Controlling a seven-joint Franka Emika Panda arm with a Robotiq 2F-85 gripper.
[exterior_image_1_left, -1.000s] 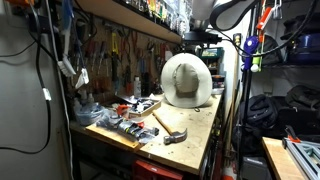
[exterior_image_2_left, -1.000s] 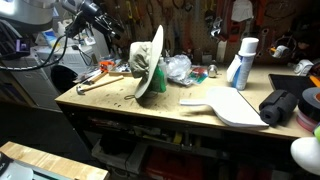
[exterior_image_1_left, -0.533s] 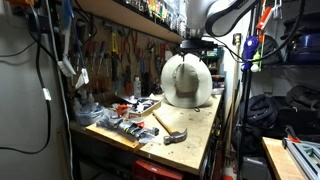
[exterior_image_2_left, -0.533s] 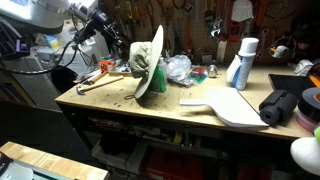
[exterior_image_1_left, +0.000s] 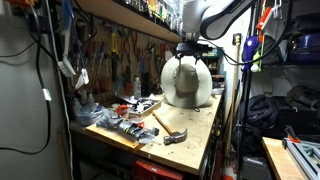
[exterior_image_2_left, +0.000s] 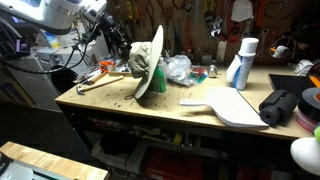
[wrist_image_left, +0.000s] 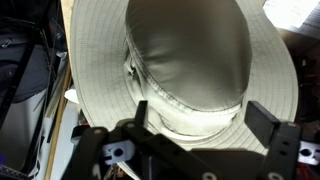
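My gripper should next move in a little toward the hat's edge and close on the hat's top (wrist_image_left: 185, 55) fabric, since its fingers are already open on both sides of it.
A pale beige wide-brimmed hat (exterior_image_1_left: 186, 84) stands on its brim edge on the wooden workbench (exterior_image_1_left: 205, 135). It also shows in an exterior view (exterior_image_2_left: 152, 60). In the wrist view the hat's crown (wrist_image_left: 185, 55) is at the upper middle, with the brim around it. My gripper (wrist_image_left: 203, 115) is open, its two black fingers on either side of the crown's lower part, close to it. I cannot tell if they touch it. In both exterior views the gripper (exterior_image_1_left: 192, 52) (exterior_image_2_left: 122, 45) hangs at the crown side of the hat.
A hammer (exterior_image_1_left: 170, 128) (exterior_image_2_left: 95, 82) lies near the bench's end. A white spray can (exterior_image_2_left: 244, 62), a white paddle-shaped board (exterior_image_2_left: 228, 105), a black roll (exterior_image_2_left: 280, 105) and a crumpled plastic bag (exterior_image_2_left: 178, 68) sit on the bench. Tools hang on the wall behind.
My arm has come down and in toward the hat's crown; the gripper is now right at the hat. The hat has not moved.
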